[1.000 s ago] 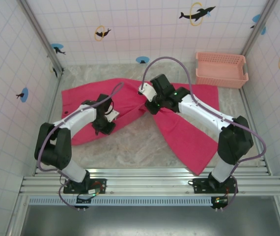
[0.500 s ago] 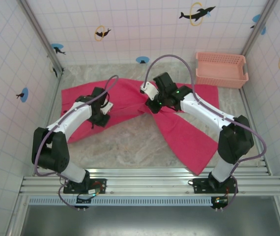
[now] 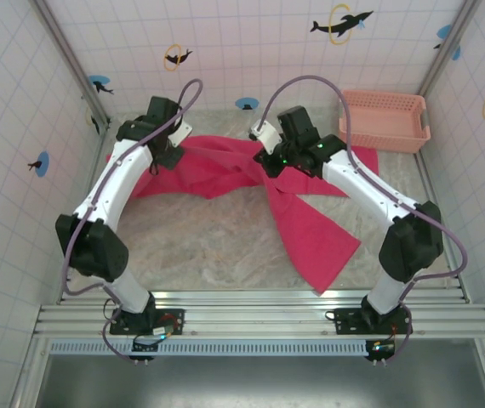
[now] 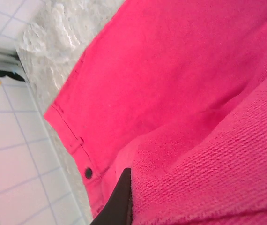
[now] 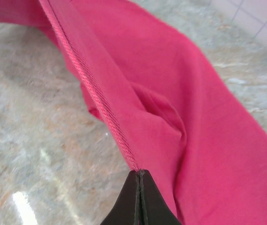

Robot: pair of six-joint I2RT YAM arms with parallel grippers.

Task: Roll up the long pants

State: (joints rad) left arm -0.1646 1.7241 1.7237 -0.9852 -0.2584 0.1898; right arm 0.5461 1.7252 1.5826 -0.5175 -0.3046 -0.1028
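Note:
My left gripper brings the raised fold down onto the flat cloth (image 3: 181, 174) (image 4: 147, 110) beside the waistband next and releases it, since the fold still stands above that layer.
The long pants (image 3: 225, 166) are magenta cloth spread across the back of the table, with one leg (image 3: 315, 238) running toward the front right. My left gripper (image 3: 168, 151) is at the back left, shut on a raised fold of the pants (image 4: 203, 154). One black finger (image 4: 120, 199) shows under that fold, and the waistband with a dark button (image 4: 88, 173) lies below. My right gripper (image 3: 271, 167) is near the middle back. In the right wrist view my right gripper (image 5: 139, 174) is shut on a stitched seam (image 5: 98, 101) of the pants, lifted off the table.
A salmon-pink slotted basket (image 3: 383, 119) stands at the back right corner. Tiled walls enclose the left, back and right sides. Bare marbled tabletop (image 3: 200, 246) lies in front of the pants, between the two arms.
My left arm has swung from the middle left to the back left corner, pulling cloth with it. My right gripper moved slightly back. The front leg has slid toward the back.

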